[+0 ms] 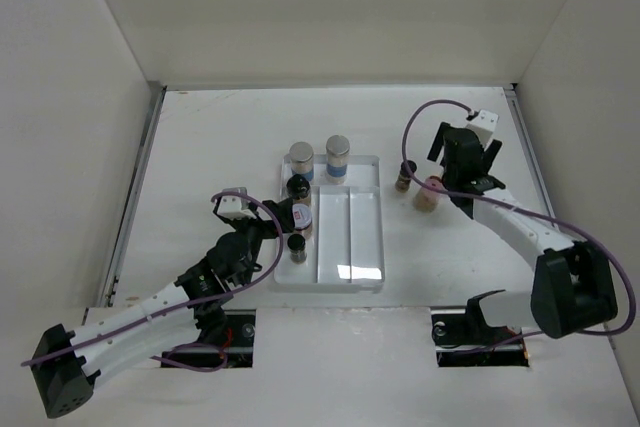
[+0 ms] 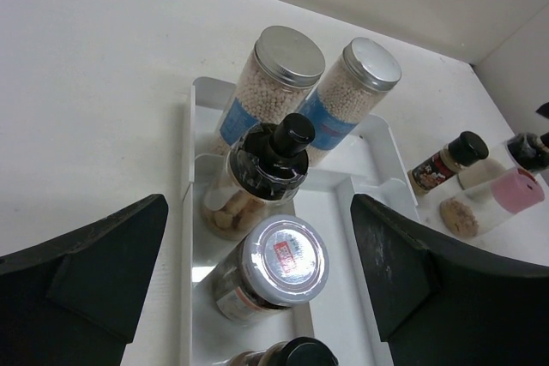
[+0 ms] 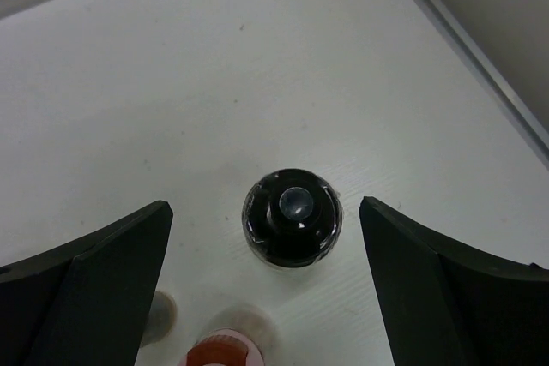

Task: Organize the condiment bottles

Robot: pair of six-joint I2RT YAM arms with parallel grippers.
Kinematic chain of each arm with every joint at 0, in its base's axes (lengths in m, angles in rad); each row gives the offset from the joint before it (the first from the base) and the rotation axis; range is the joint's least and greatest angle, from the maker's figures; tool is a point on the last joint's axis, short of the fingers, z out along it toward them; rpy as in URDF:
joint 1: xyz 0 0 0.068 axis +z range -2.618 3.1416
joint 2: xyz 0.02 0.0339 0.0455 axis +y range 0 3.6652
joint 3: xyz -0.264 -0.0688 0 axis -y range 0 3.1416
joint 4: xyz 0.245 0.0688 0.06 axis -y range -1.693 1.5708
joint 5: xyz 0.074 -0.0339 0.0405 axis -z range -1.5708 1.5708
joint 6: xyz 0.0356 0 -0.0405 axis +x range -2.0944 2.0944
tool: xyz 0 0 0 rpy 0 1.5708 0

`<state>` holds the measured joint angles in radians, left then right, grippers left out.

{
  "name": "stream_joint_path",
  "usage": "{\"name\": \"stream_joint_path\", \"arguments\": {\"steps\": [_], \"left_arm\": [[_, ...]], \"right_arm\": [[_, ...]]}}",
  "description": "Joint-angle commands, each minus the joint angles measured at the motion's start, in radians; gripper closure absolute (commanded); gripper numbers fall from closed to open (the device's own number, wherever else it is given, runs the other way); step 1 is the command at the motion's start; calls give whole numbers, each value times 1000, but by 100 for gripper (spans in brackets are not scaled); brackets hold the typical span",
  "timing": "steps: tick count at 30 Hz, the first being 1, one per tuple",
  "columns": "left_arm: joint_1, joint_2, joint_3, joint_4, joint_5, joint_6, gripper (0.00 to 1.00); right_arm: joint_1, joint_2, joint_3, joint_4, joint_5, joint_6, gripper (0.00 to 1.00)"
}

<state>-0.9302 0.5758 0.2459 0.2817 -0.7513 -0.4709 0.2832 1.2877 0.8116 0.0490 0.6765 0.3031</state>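
Observation:
The black-capped bottle stands below my right gripper's opening. My right gripper should next lower with its fingers open around the black-capped bottle's dark top (image 3: 292, 217) and close them.
The clear tray (image 1: 365, 247) holds five bottles in its left compartment and back. These are two grey-capped, blue-labelled jars (image 1: 301, 159) (image 1: 338, 152), a black-capped bottle (image 1: 298, 185), a foil-topped jar (image 1: 301, 215) and another black-capped bottle (image 1: 297, 244). My left gripper (image 1: 280, 230) is open above the foil-topped jar (image 2: 279, 267), touching nothing. On the table right of the tray stand a small black-capped bottle (image 1: 406, 175) and a pink-capped bottle (image 1: 428, 192). My right gripper (image 1: 465, 149) is open, its fingers either side of a black-capped bottle (image 3: 292, 216) without touching it. That bottle is hidden in the top view.
The tray's middle and right compartments (image 2: 343, 237) hold nothing. White walls enclose the table on three sides, with a metal rail (image 3: 480, 66) along the right edge. The pink cap (image 3: 214, 351) sits just below the right gripper's opening.

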Motion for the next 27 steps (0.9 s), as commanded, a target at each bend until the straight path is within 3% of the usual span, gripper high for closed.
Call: {"name": "stream_joint_path", "arguments": {"steps": [1,5,10,12,14,16,18,22,27], "left_arm": [[-5,-10,10,39,4,9,11],[-6,-8,10,39,3,9,11],[0,7,10,40,6,8,11],[-8,7,9,48,1,8,11],[-3,13,9,56,0,9,11],[3,18,7,51,4,8,11],[-2,13,7,51,0,8,11],[12,16,3,60,4,8,11],[6,16,4,60,-3,8,11]], "right_arm": [[-31,65,41,-3,-67,5,2],[-72,142,83,-34,-121,37,3],[-98,179,70,-9,-143,68,10],[-108,197,75,-6,-152,70,18],[-114,197,78,-6,-163,79,32],[-112,150,60,11,-154,100,45],[-111,72,41,35,-128,94,49],[-71,-147,17,48,-17,74,51],[151,-324,37,98,60,-48,50]]}}
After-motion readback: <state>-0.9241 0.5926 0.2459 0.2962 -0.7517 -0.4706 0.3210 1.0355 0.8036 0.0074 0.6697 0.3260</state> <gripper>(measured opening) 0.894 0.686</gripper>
